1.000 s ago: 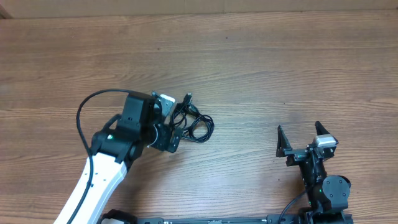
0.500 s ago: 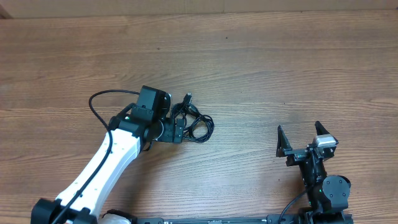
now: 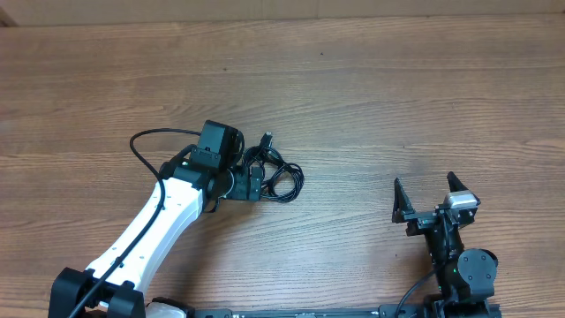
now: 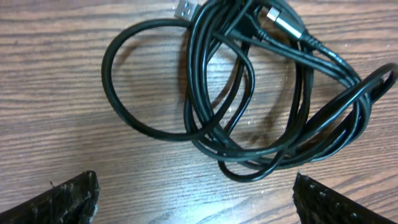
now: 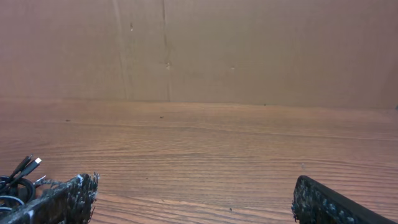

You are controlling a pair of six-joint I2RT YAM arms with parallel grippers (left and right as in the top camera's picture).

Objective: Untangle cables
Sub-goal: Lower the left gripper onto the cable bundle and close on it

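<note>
My left gripper is open above the crossing of the wide loop and bunched cables, and it needs to go down onto that crossing next, because several pieces of cable meet there.
The cables lie bunched in loose black loops on the wooden table, left of centre. In the left wrist view the cables fill the upper frame, with a silvery plug at the top. My left gripper hovers at the bundle's left edge, open. Its fingertips stand wide apart just short of the loops, with bare wood between them and nothing held. My right gripper sits at the lower right, open and empty, far from the bundle. The right wrist view shows the cables at its far left.
The left arm's own thick black cable arcs out to the left of its wrist. A brown cardboard wall stands behind the far table edge.
The left arm has lowered its wrist toward the table, bringing the gripper close to the bundle. The cables and the right arm have not moved.
</note>
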